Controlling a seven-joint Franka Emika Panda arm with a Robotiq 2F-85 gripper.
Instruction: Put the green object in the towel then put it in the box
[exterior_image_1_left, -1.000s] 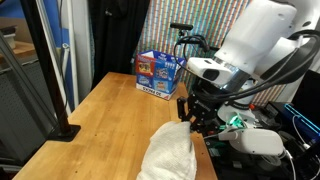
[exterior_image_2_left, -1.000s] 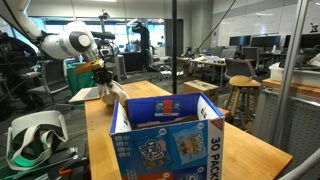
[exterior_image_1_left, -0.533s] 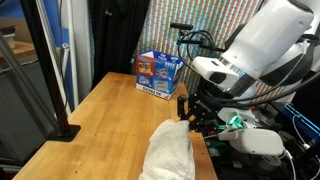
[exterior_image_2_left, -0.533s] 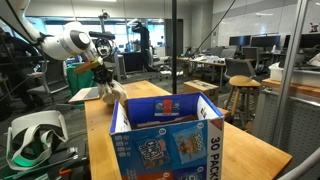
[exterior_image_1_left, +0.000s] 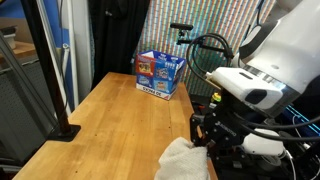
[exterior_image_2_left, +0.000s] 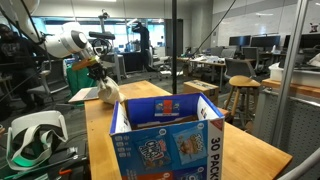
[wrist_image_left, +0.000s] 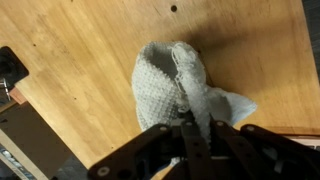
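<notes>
The robot's gripper needs to move away from the table edge and down onto the bare middle of the table to release the towel (wrist_image_left: 172, 80), because the wood there is clear.
A whitish towel (wrist_image_left: 172, 80) lies bunched on the wooden table, also seen in both exterior views (exterior_image_1_left: 184, 160) (exterior_image_2_left: 108, 94). My gripper (wrist_image_left: 190, 126) is shut, its fingers pinching a fold of the towel from above; it shows in both exterior views (exterior_image_1_left: 207, 136) (exterior_image_2_left: 98, 72). The green object is hidden; I cannot tell if it is inside the towel. The open blue cardboard box (exterior_image_1_left: 158, 73) stands at the far end of the table, and close to the camera in an exterior view (exterior_image_2_left: 165, 140).
The wooden table (exterior_image_1_left: 110, 120) has its edge close beside the towel. A black pole on a base (exterior_image_1_left: 52, 80) stands at the table's left side. A white headset (exterior_image_2_left: 35, 138) lies on a surface beside the table.
My arm has swung toward the near edge of the table, dragging the towel with it away from the box. The gripper stays shut on the towel.
</notes>
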